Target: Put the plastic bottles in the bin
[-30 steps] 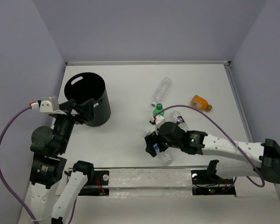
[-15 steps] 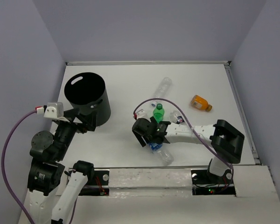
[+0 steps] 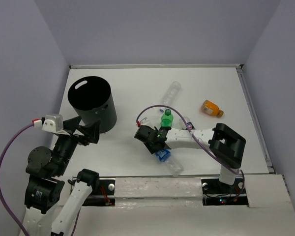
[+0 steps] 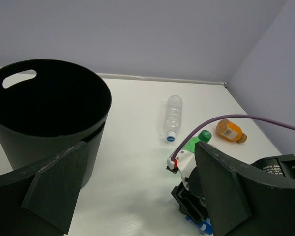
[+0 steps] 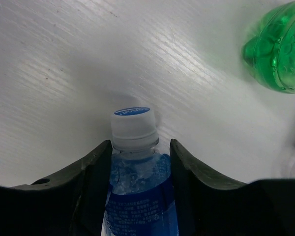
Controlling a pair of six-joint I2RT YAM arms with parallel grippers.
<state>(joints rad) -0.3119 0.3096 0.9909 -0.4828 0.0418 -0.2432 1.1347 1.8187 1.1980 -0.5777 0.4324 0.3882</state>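
The bin (image 3: 105, 115) is tall, so the robot's right gripper will go up, outward and to the left in the top view, over the bin's opening (image 3: 90, 93), and let go of the bottle.
My right gripper (image 5: 137, 147) is shut on a clear bottle with a blue label (image 5: 137, 187) that lies on the table, white cap pointing away. Both fingers press its shoulders. From above, that bottle (image 3: 163, 156) sits near the front middle, with the right gripper (image 3: 157, 147) over it. A green bottle (image 3: 166, 118) stands just behind, a clear bottle (image 3: 171, 93) lies further back, and an orange one (image 3: 211, 108) lies to the right. The black bin (image 3: 105, 115) stands at the left. My left gripper (image 3: 88, 130) hangs open and empty beside the bin.
In the left wrist view the bin wall (image 4: 44, 142) is close on the left, with the clear bottle (image 4: 173, 115), orange bottle (image 4: 229, 131) and green cap (image 4: 204, 135) beyond. A dark-labelled bottle (image 3: 188, 124) lies beside the right arm. A purple cable loops over the green bottle.
The right arm folded in and swung left, bringing its gripper down over the blue-labelled bottle, and the jaws closed on it. The left arm shifted slightly lower and stayed open.
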